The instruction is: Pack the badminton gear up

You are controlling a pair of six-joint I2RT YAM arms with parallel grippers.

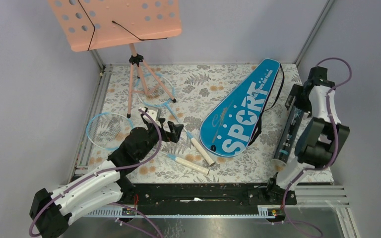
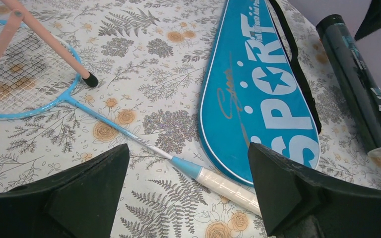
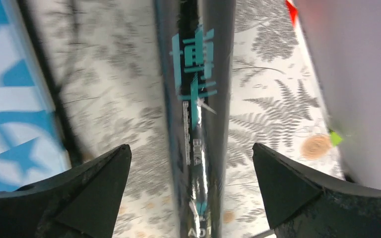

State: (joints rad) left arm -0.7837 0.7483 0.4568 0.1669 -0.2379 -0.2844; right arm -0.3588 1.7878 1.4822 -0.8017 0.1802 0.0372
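Note:
My right gripper is above the tube (image 1: 287,136), and the bag lies flat. It will next go down onto the bag, at the bag's edge by the black strap.
Two light-blue rackets lie at the left. One head (image 1: 153,89) is under the stand's tripod, and its cream handle (image 1: 202,151) lies beside the blue SPORT bag (image 1: 243,116). The other head (image 1: 105,130) is nearer the left edge, with its handle (image 1: 191,164) in front. My left gripper (image 1: 166,126) is open and empty above the first racket's shaft. In the left wrist view that handle (image 2: 228,186) lies between the open fingers of the left gripper (image 2: 187,148). The dark tube (image 1: 287,136) lies at the right. My right gripper (image 1: 295,101) is open above it, and the tube (image 3: 198,99) runs between its fingers without touching them. No shuttlecock shows.
The pink music stand (image 1: 114,22) stands at the back left, and one tripod leg (image 2: 49,39) reaches over a racket head (image 2: 15,74). The bag's black strap (image 3: 44,74) lies between bag and tube. A grey wall (image 3: 357,74) stands close on the right.

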